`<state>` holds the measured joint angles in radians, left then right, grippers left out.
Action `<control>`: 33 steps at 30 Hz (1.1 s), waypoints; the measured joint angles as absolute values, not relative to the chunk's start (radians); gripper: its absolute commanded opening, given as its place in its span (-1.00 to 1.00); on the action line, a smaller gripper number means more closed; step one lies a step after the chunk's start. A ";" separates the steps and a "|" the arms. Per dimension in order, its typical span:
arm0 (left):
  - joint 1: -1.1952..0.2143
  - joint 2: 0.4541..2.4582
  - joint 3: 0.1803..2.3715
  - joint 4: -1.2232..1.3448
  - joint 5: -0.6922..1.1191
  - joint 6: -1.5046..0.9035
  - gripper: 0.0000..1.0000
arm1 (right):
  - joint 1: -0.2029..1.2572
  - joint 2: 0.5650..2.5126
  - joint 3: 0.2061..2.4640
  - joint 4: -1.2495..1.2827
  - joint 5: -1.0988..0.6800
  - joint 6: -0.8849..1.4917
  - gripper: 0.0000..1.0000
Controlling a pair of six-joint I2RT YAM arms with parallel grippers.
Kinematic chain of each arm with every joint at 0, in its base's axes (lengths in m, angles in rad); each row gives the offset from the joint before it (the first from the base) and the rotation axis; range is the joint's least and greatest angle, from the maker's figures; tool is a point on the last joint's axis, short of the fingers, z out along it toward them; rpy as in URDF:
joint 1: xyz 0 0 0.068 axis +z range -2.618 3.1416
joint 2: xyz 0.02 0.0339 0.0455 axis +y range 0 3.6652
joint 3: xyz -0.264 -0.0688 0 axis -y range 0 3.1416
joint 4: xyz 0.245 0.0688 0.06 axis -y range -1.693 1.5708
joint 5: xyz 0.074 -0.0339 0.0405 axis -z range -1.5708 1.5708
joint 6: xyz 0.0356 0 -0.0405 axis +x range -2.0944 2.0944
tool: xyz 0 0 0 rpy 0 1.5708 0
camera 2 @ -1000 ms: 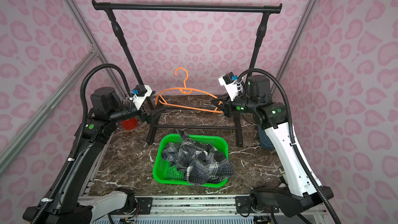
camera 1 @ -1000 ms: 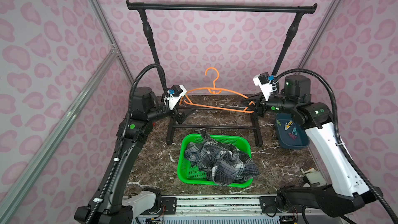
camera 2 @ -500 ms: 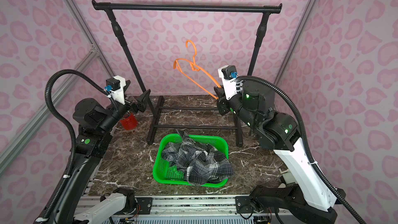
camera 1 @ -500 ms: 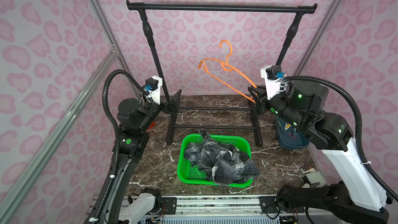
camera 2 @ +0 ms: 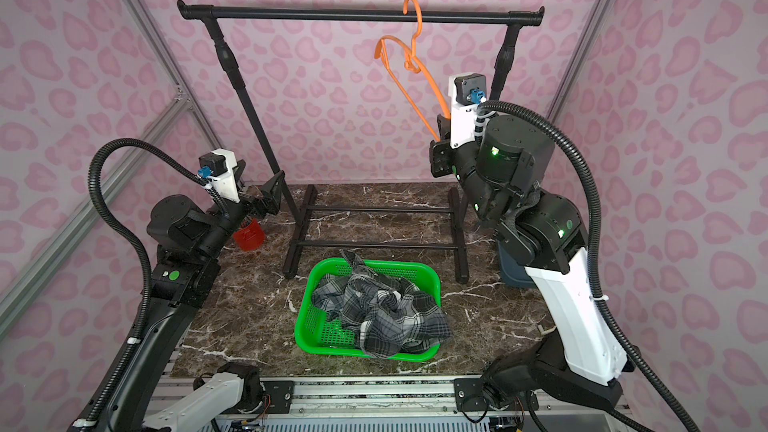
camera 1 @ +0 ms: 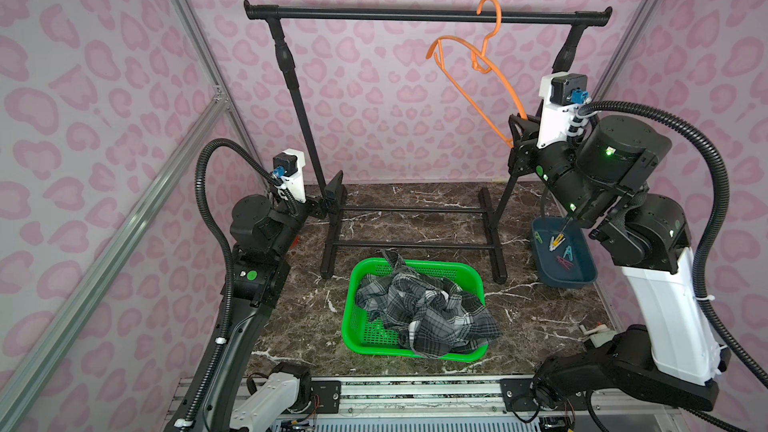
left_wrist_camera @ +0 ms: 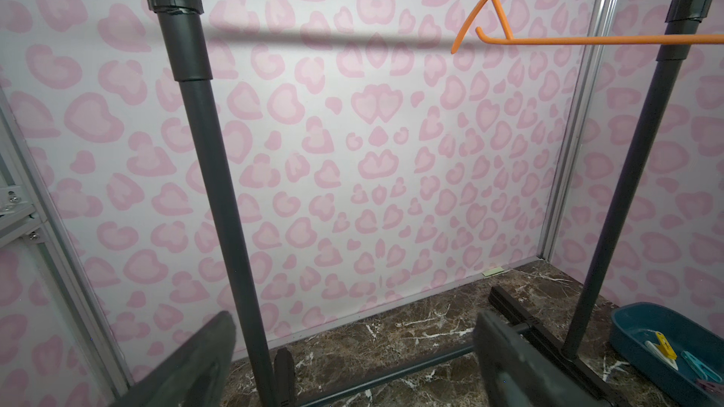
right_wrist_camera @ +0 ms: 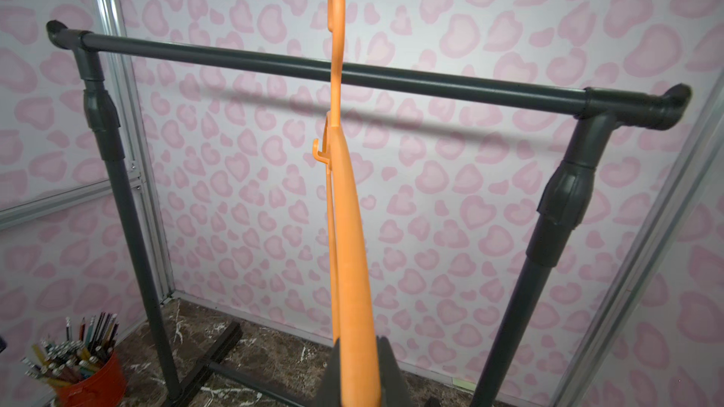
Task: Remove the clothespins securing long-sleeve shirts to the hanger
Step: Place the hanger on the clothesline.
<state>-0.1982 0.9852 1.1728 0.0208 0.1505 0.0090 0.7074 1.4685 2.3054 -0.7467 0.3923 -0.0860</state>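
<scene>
The bend of the orange hanger's hook stands above the rack's top bar (camera 1: pixel 507 17) (right_wrist_camera: pixel 358 74), so the robot will carry its right gripper outward, lower the hook onto that bar and let go of it.
The bare orange hanger (camera 1: pixel 473 76) (camera 2: pixel 411 76) hangs tilted high at the right, and my right gripper (camera 1: pixel 517 135) (right_wrist_camera: pixel 358 370) is shut on its lower shoulder end. Its hook crosses the rack's top rail; I cannot tell whether it rests on it. The plaid long-sleeve shirt (camera 1: pixel 424 309) (camera 2: pixel 382 317) lies crumpled in the green basket (camera 1: pixel 353 326). A yellow and a white clothespin (camera 1: pixel 556 241) (left_wrist_camera: pixel 662 348) lie in the dark blue bin (camera 1: pixel 582 280). My left gripper (camera 1: pixel 328 199) (left_wrist_camera: pixel 352 319) stands open and empty, low beside the rack's left post.
The black garment rack (camera 1: pixel 415 16) spans the back, with its feet and cross bars on the marble table. A blue clip (left_wrist_camera: pixel 697 366) and a dark red one (camera 1: pixel 563 261) share the bin. A red cup of pencils (camera 2: pixel 249 236) (right_wrist_camera: pixel 90 381) stands at the left.
My right arm has lifted the hanger from low over the table up to the rack's top rail. My left arm has drawn back to the left and slightly up, still open.
</scene>
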 measured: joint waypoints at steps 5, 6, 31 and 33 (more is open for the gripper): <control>-0.198 0.983 1.167 0.022 0.150 0.008 0.94 | 0.618 1.523 2.360 -0.777 0.369 -0.062 -1.00; -0.198 0.982 1.167 0.022 0.150 0.009 0.94 | 0.605 1.530 2.362 -0.780 0.361 -0.060 -1.00; -0.198 0.975 1.160 0.021 0.138 0.009 0.94 | 0.521 1.544 2.250 -0.717 0.268 -0.064 0.13; -0.198 0.977 1.160 0.021 0.137 0.009 0.94 | 0.521 1.527 2.225 -0.706 0.269 -0.063 0.31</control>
